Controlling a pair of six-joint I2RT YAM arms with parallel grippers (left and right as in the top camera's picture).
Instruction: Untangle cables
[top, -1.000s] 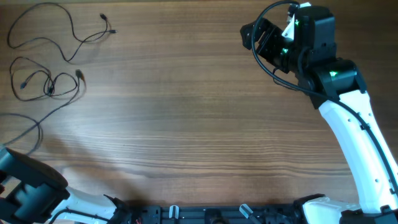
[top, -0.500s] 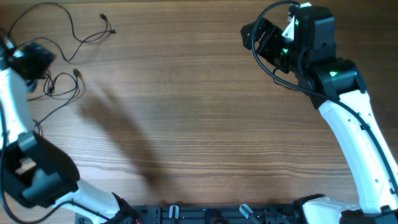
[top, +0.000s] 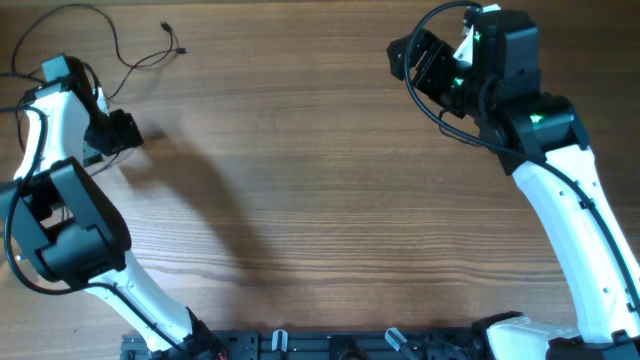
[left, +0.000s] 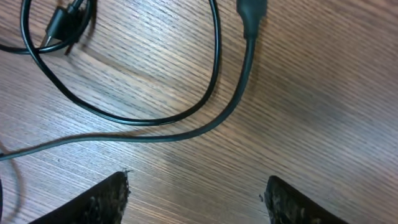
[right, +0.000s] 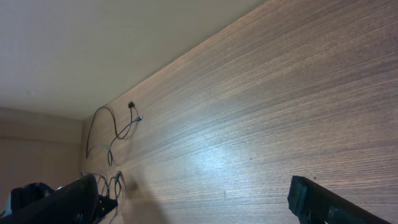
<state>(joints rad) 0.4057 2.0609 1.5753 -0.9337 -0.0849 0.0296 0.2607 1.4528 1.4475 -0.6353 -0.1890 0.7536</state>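
Note:
My left gripper has only bare wood between its fingertips. It should go lower and move toward the plug, onto the near cable's bend behind the plug.
The cables are thin black cords lying in loose loops at the table's far left; one cord's plug end lies clear, the others run under my left arm. My left gripper hovers low over them, open, with only bare wood between its fingertips. In the left wrist view a cord loop and a second cord ending in a plug lie just ahead of the left gripper. My right gripper hangs open at the back, right of centre, away from the cords. The right wrist view shows the cables far off beyond the right gripper.
The wooden table stretches between the two arms. The left arm's white links rise along the left edge. The right arm runs down the right side. A black rail lines the front edge.
My left arm has swung up from the front left corner to the cords at the far left, covering part of them. The right arm has not moved.

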